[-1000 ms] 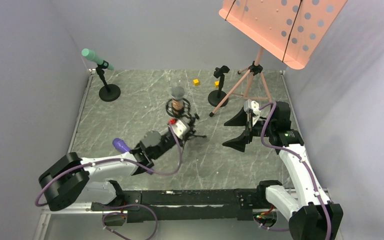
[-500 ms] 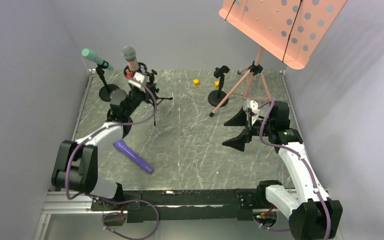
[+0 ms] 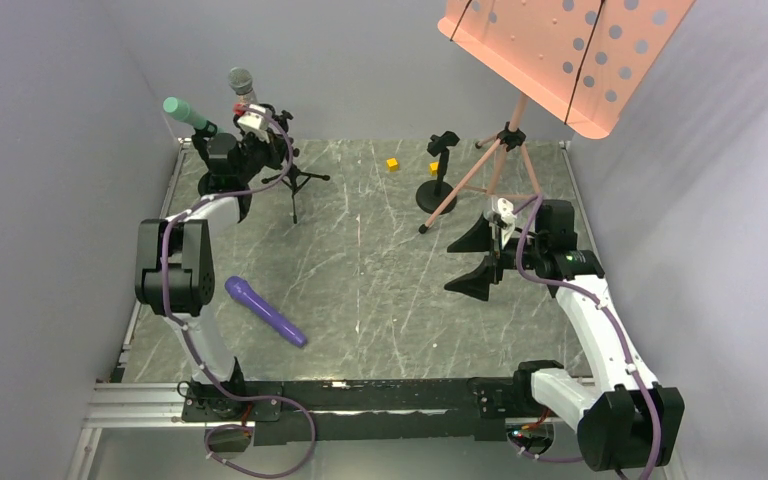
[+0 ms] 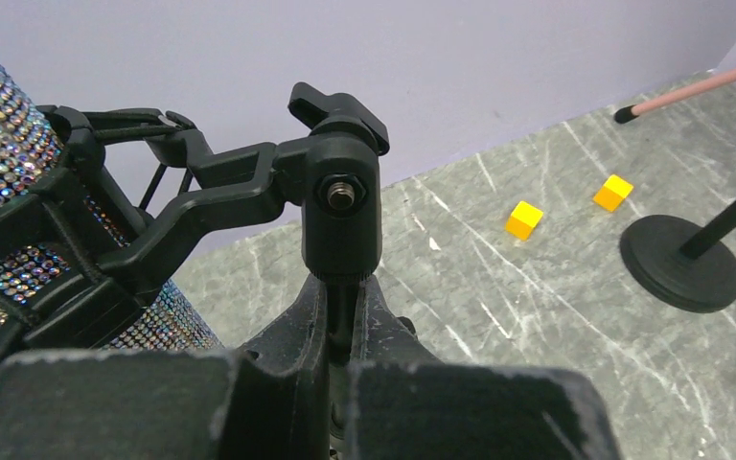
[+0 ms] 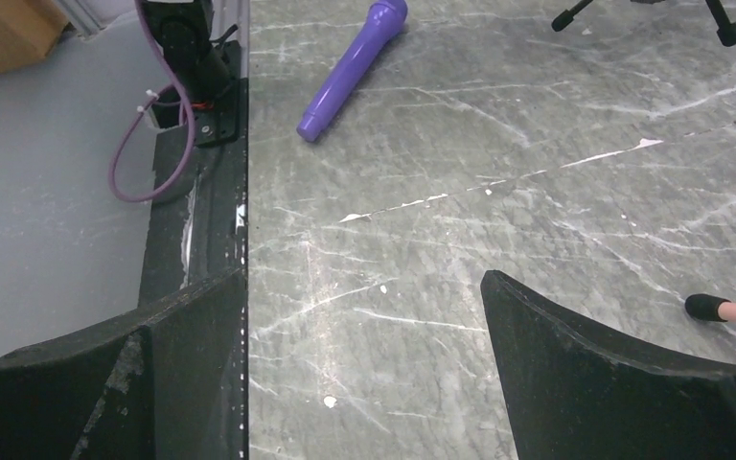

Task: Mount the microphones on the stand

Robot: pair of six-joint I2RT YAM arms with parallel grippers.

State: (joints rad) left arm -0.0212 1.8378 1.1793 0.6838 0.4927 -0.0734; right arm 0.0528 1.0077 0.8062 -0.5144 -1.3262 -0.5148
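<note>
My left gripper will move down slightly next, set the tripod stand's feet on the tabletop and release the post (image 4: pixel 345 321). The shock mount is already holding the glittery microphone.
My left gripper (image 3: pixel 265 150) is shut on the post (image 4: pixel 345 321) of a small black tripod stand (image 3: pixel 295 185) at the far left back. Its shock mount holds the glittery microphone (image 3: pixel 242 84), which also shows in the left wrist view (image 4: pixel 0 172). The teal microphone (image 3: pixel 186 113) sits in a round-base stand (image 3: pixel 222 183) right beside it. The purple microphone (image 3: pixel 265 311) lies flat on the table at near left and also shows in the right wrist view (image 5: pixel 350 67). A second round-base stand (image 3: pixel 437 192) with an empty clip (image 3: pixel 445 142) stands at back centre. My right gripper (image 3: pixel 480 262) is open and empty.
A pink music stand (image 3: pixel 560 50) on a tripod (image 3: pixel 505 160) stands at back right, one foot near my right gripper (image 5: pixel 719 309). Two small yellow cubes (image 3: pixel 392 164) (image 3: pixel 433 168) lie by the empty stand. Grey walls close in at left, back and right.
My left arm has swung the tripod stand with the glittery microphone from mid-table to the far left back, beside the teal microphone. The purple microphone is uncovered. The right arm has barely moved.
</note>
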